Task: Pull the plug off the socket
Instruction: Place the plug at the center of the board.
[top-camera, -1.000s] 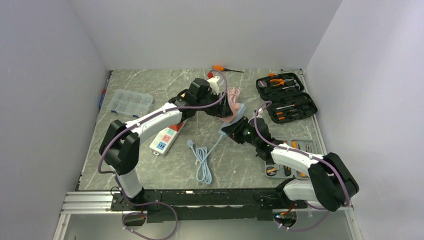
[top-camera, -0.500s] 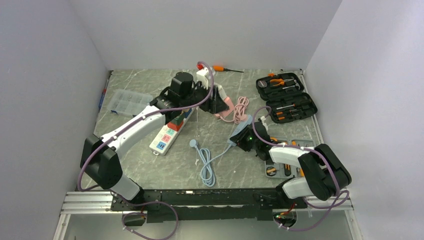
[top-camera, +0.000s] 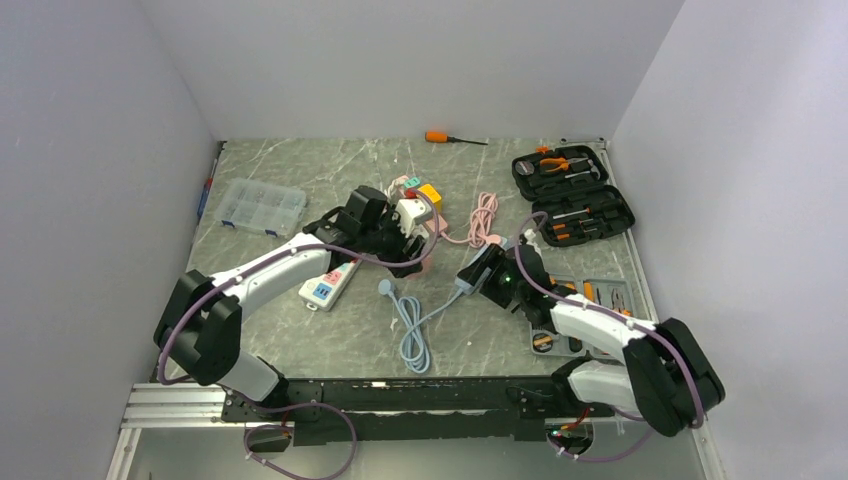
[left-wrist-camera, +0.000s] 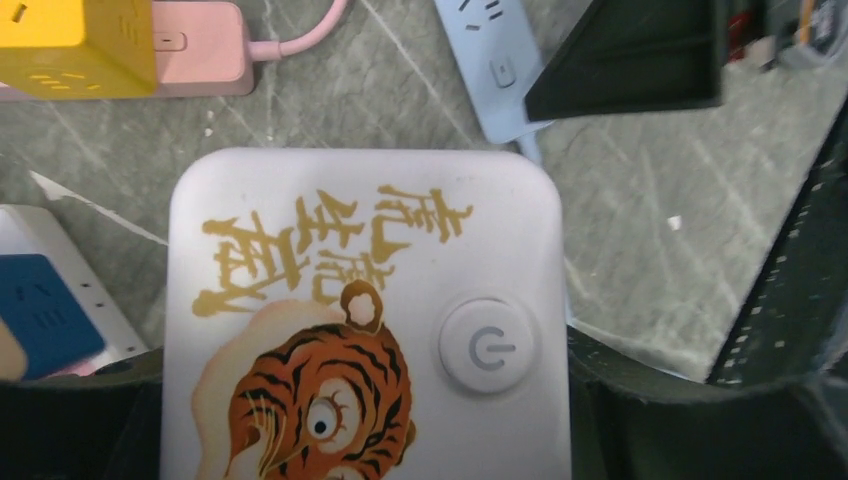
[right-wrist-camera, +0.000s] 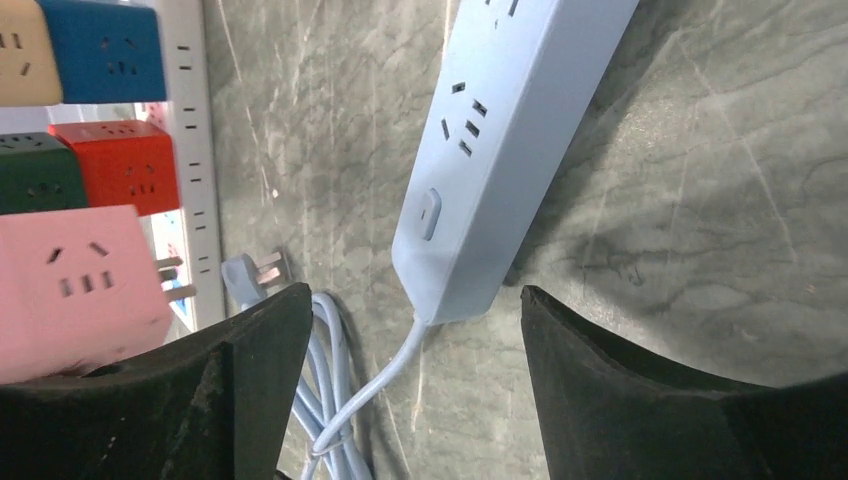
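Observation:
The left gripper moves down and slightly back next to release the plug there, since bare marble lies below the white plug by the blue cable coil.
My left gripper (left-wrist-camera: 365, 410) is shut on a white cube plug (left-wrist-camera: 365, 300) that bears a tiger picture and a round power button. In the top view that plug (top-camera: 410, 211) sits in the left gripper (top-camera: 400, 222) near the table's middle, apart from any strip. The light blue socket strip (right-wrist-camera: 510, 140) lies flat on the marble table, its cable end between the spread fingers of my right gripper (right-wrist-camera: 415, 340), which is open and touches nothing. The top view has the right gripper (top-camera: 478, 268) over the strip (top-camera: 461, 284).
A pink strip (left-wrist-camera: 195, 50) carrying a yellow cube (left-wrist-camera: 75, 45) lies just beyond the white plug. A long white strip (top-camera: 335, 275) holds several coloured cubes. The blue cable coil (top-camera: 410, 325) runs toward me. Tool cases (top-camera: 572, 195) stand at the right, a clear organiser box (top-camera: 262, 207) at the left.
The left arm drew back toward the near left with the white plug in its grip. The right gripper opened and let go of the blue strip, which now lies on the table.

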